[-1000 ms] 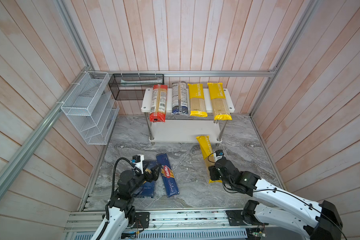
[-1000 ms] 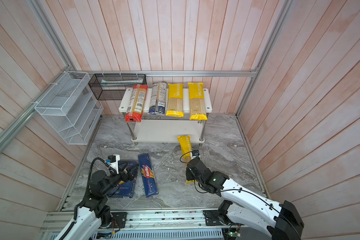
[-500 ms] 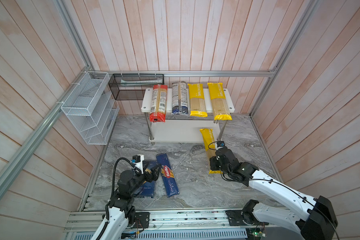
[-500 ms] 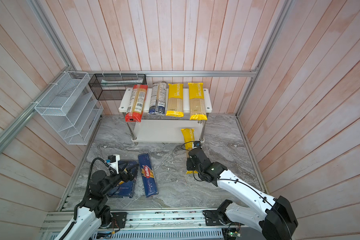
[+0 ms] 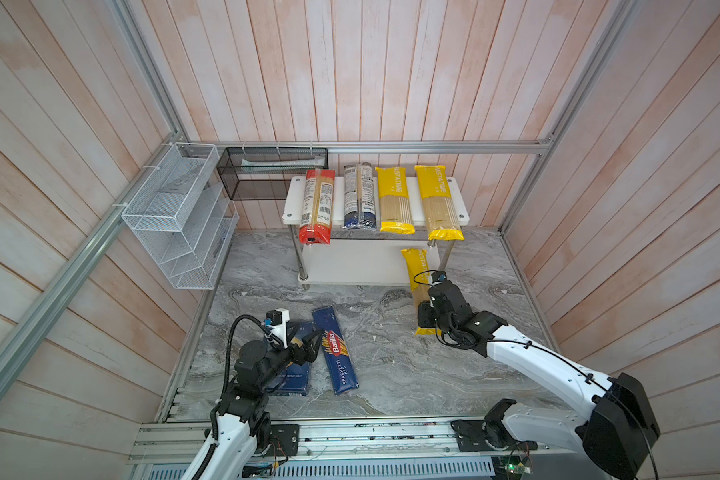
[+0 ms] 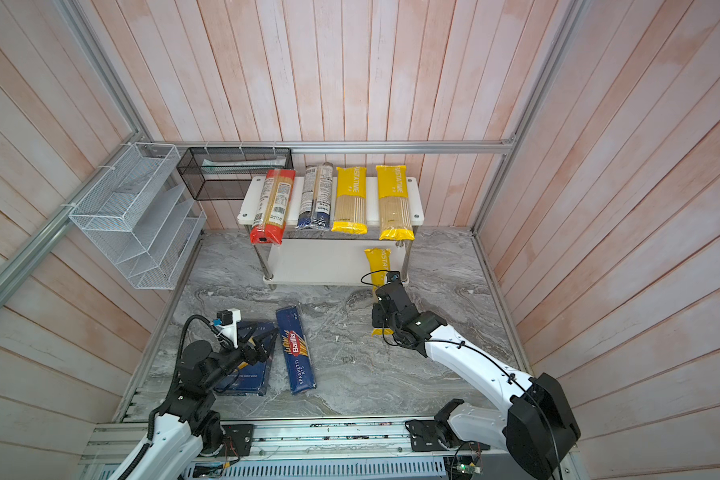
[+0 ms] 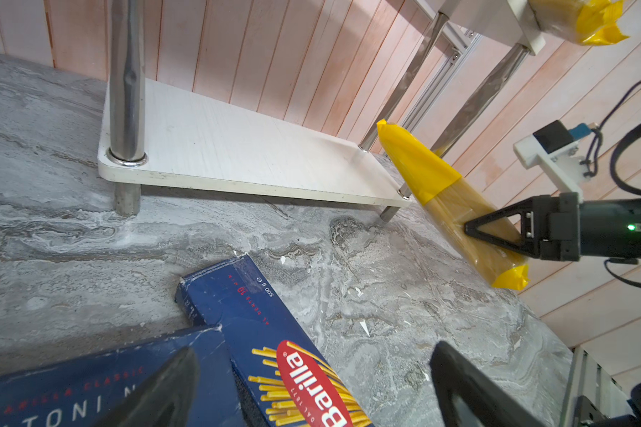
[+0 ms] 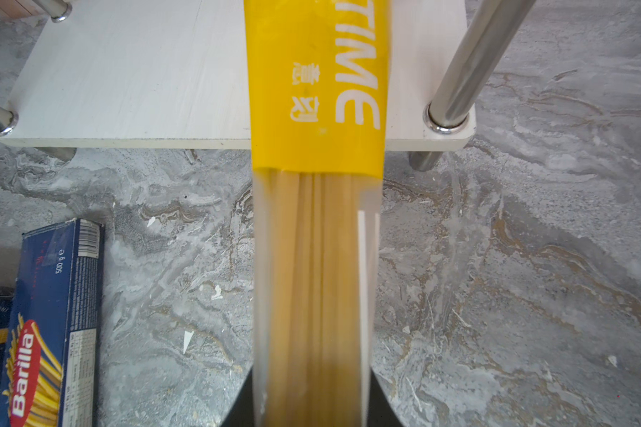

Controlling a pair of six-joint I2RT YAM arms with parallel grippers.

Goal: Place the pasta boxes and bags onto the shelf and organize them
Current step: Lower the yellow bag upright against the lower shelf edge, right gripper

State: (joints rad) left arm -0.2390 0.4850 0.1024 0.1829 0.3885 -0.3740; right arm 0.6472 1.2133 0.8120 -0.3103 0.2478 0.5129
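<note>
The yellow bag's front end alone reaches the lower board (image 5: 350, 262), so my right gripper will move outward, lower the bag there beside the chrome post, then release it.
My right gripper (image 5: 425, 311) (image 8: 313, 388) is shut on a yellow PASTATIME bag (image 5: 416, 266) (image 8: 315, 111), tilted nose-up. The bag's front end reaches over the right part of the shelf's lower board (image 5: 350, 262) (image 8: 126, 74). Four bags lie side by side on the top board (image 5: 460, 199): a red-ended bag (image 5: 316, 203), a blue-ended bag (image 5: 360, 195) and two yellow bags (image 5: 393, 199). The Spaghetti box (image 5: 335, 353) (image 7: 245, 307) and Rigatoni box (image 5: 292, 374) (image 7: 71, 388) lie on the floor. My left gripper (image 5: 308, 345) (image 7: 311, 351) hovers open over them.
A chrome post (image 8: 459, 74) stands close beside the held bag. A white wire rack (image 5: 179, 216) hangs on the left wall and a black mesh basket (image 5: 271, 174) on the back wall. Wooden walls enclose the marble floor (image 5: 391, 374).
My right gripper has carried the yellow bag forward toward the shelf, so its front end now reaches over the lower board. The left arm has not moved.
</note>
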